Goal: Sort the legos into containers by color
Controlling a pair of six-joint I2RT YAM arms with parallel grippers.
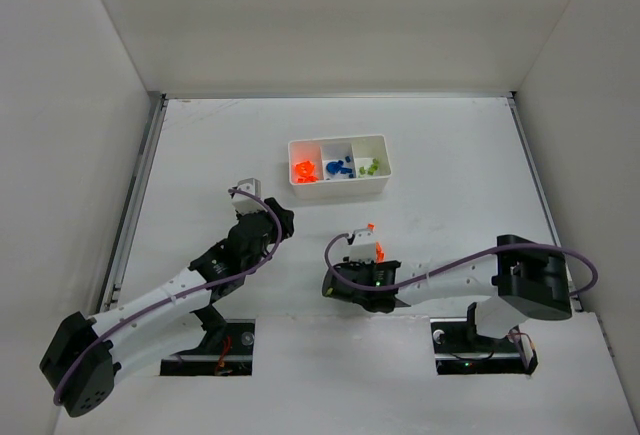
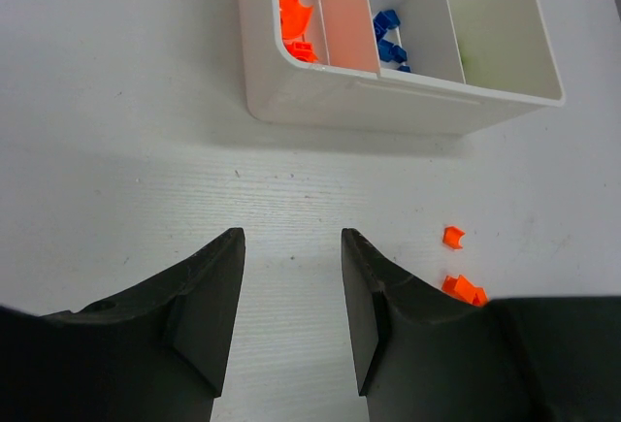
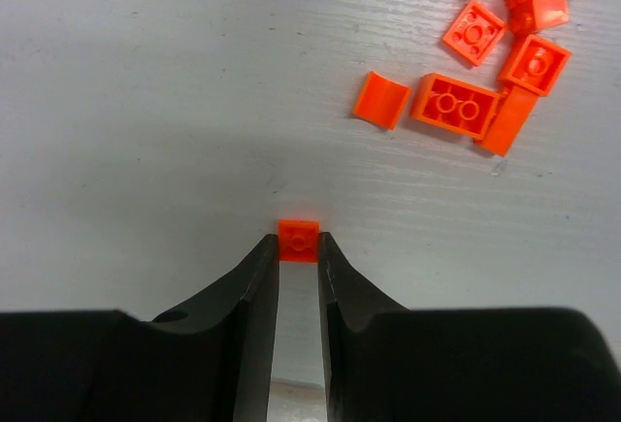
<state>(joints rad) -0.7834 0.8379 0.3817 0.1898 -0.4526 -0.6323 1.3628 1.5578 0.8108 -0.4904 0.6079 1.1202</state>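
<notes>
My left gripper moves across, back and down next, since the cluster's orange end brick is below it, to its right in the top view, and that brick's outer side is clear.
The white tray (image 1: 337, 181) has three compartments: orange-red bricks (image 1: 304, 171) in the left one, blue bricks (image 1: 336, 168) in the middle one, yellow-green bricks (image 1: 368, 166) in the right one. My right gripper (image 3: 298, 240) is shut on a small orange brick (image 3: 298, 243) low at the table. Several loose orange bricks (image 3: 485, 92) lie just beyond it to the right, and also show in the top view (image 1: 379, 250). My left gripper (image 2: 291, 238) is open and empty, left of and nearer than the tray (image 2: 369, 92); it also shows in the top view (image 1: 250, 191).
White walls enclose the table on the left, back and right. In the left wrist view a single orange piece (image 2: 452, 238) and a small orange cluster (image 2: 464, 289) lie on the table right of my left fingers.
</notes>
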